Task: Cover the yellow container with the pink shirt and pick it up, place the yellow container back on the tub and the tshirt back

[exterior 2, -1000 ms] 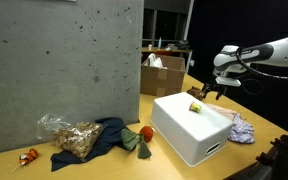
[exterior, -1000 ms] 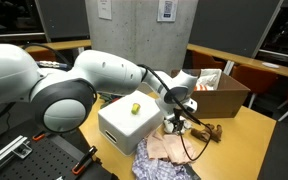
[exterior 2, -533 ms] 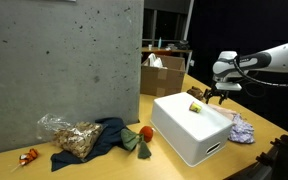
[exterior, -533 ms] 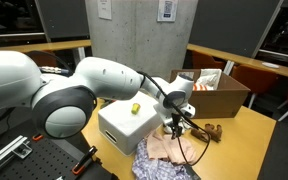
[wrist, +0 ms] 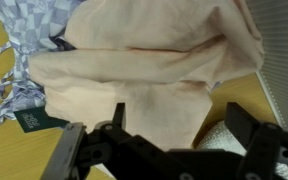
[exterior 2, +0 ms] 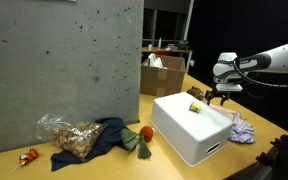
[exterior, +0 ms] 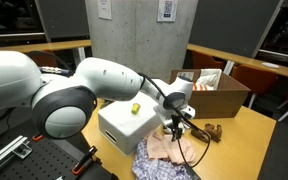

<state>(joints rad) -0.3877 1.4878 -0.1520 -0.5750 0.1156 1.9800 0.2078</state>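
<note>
My gripper will move down toward the patterned cloth, onto the pink shirt's long fold [exterior: 171,147] [wrist: 102,76], since the bunched fabric there offers its open fingers an edge to pinch.
A small yellow container [exterior: 135,106] stands on top of a white tub [exterior: 124,128]; both also show in an exterior view, the container [exterior 2: 195,106] on the tub [exterior 2: 189,135]. The pink shirt [exterior: 168,148] lies crumpled on the wooden table beside the tub and fills the upper wrist view [wrist: 144,65]. My gripper [exterior: 177,122] hangs just above the shirt, next to the tub's side, and it also shows in an exterior view [exterior 2: 221,97]. In the wrist view its fingers [wrist: 174,122] are spread apart with nothing between them.
A blue-white patterned cloth [wrist: 29,25] lies by the shirt. An open cardboard box [exterior: 212,92] stands behind. A brown object [exterior: 210,131] lies near the gripper. A grey concrete wall [exterior 2: 64,60], a plastic bag [exterior 2: 69,135], a dark cloth [exterior 2: 109,135] and small toys [exterior 2: 144,135] lie farther off.
My gripper has come down from the level of the tub's top toward the pink shirt. It has hardly moved in the last half second. The yellow container has not moved.
</note>
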